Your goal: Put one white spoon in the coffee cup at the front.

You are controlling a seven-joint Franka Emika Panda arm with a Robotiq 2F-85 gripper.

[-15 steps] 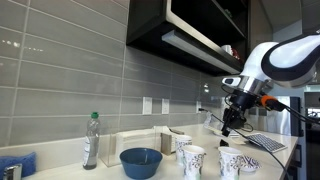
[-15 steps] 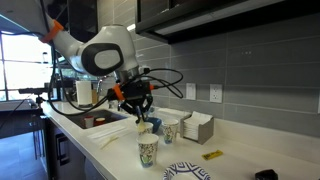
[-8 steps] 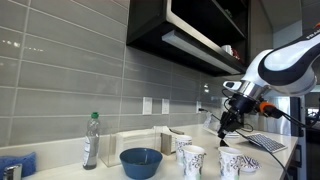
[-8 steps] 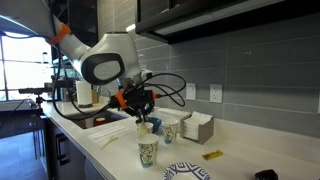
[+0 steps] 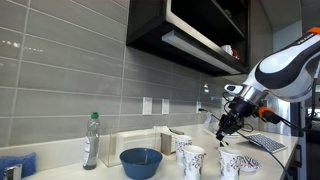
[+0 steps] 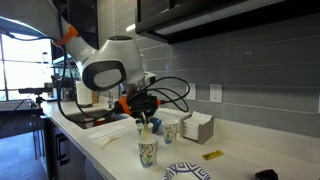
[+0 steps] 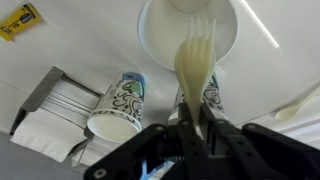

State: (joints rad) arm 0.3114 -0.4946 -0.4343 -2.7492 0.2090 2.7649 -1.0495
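Observation:
The fork's tip already points into the front cup's opening, so I need to lower my gripper toward it and release the white plastic fork inside.
My gripper point(image 7: 192, 125) is shut on a white plastic fork point(image 7: 194, 62) whose tip looks pronged. In the wrist view the fork's tip lies over the open mouth of a patterned paper coffee cup point(image 7: 160, 40). In both exterior views the gripper point(image 5: 222, 128) point(image 6: 146, 119) hangs just above the front cup point(image 5: 231, 162) point(image 6: 148, 153), with the fork pointing down. Two more patterned cups point(image 7: 115, 105) point(image 7: 212, 92) stand close by.
A napkin holder point(image 7: 45, 110) point(image 6: 198, 127) stands by the wall. There is a yellow packet point(image 7: 20, 20) point(image 6: 212, 155), a patterned plate point(image 6: 188, 172), a blue bowl point(image 5: 141, 161) and a bottle point(image 5: 91, 140). Loose white utensils point(image 7: 262, 25) lie on the counter. Dark cabinets hang overhead.
The arm has shifted and lowered a little, bringing the held fork closer over the front cup. The grip has not changed.

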